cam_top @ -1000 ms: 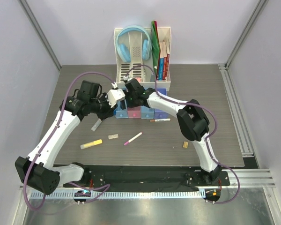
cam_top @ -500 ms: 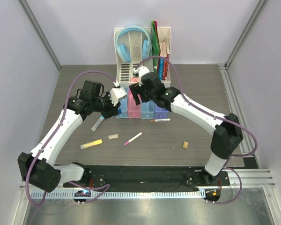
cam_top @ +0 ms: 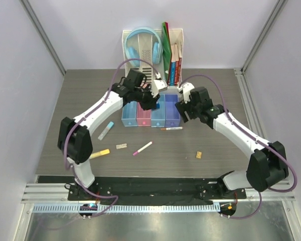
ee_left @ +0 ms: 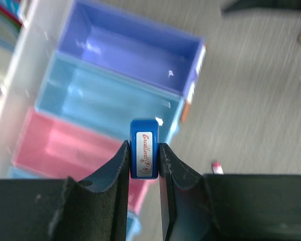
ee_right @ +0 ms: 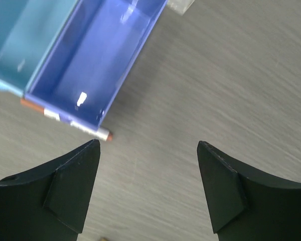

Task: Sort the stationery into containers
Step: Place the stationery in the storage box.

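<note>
Next, my left gripper goes to the right in the top view and lowers into the purple-blue bin (ee_left: 129, 52), which stands empty, to release the blue block (ee_left: 143, 131).
My left gripper (cam_top: 153, 99) hovers over the row of containers (cam_top: 129, 118), coloured blue, pink, light blue and purple-blue. In the left wrist view it (ee_left: 143, 156) is shut on a small blue block (ee_left: 143, 131) with a white "Excellent" label, above the near edge of the light-blue bin (ee_left: 90, 98). My right gripper (cam_top: 182, 109) is open and empty just right of the purple-blue bin (ee_right: 93, 60). A white marker with a brownish cap (cam_top: 171, 129) lies in front of that bin. The yellow highlighter (cam_top: 99, 153), grey block (cam_top: 121, 146), pink-tipped pen (cam_top: 142, 148) and tan block (cam_top: 198, 155) lie loose on the table.
A white slotted desk organiser (cam_top: 136, 75) with light-blue headphones (cam_top: 142, 47) and upright books (cam_top: 173, 60) stands right behind the bins. A blue-capped marker (cam_top: 106, 130) lies left of the bins. Metal rails run along the table's right edge.
My left arm has swung from left of the bins to above them, carrying the blue block. My right arm has drawn back to the right, off the bins.
</note>
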Tool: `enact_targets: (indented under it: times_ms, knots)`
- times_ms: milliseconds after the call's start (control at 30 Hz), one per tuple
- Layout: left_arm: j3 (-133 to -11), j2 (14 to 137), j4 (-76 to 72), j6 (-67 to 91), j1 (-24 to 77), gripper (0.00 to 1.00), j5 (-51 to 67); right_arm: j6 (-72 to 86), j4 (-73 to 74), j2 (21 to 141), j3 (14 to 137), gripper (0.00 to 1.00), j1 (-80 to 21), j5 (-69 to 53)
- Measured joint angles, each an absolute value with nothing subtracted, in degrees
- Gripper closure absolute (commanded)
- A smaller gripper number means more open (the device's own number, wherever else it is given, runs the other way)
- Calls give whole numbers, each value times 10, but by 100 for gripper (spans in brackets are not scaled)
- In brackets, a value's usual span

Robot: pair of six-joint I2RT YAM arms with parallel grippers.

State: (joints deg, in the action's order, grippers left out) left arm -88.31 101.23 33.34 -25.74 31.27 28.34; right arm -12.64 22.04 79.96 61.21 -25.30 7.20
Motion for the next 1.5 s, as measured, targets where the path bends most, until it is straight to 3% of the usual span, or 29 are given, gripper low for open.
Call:
enact_targets:
  times_ms: [200,400,700,1500]
  knots:
    - [-1025,1116,333,-256,350,100,296,-154,219,786,551,16,-212,51]
    - [-1086,1194,336,-257,367,100,298,-164,220,764,506,16,-135,38]
    - [-1141,1270,352,-274,367,100,291,-173,210,692,491,16,-50,-11]
    - [-1185,1358,353,-279,371,100,294,-166,210,662,479,16,-18,-72]
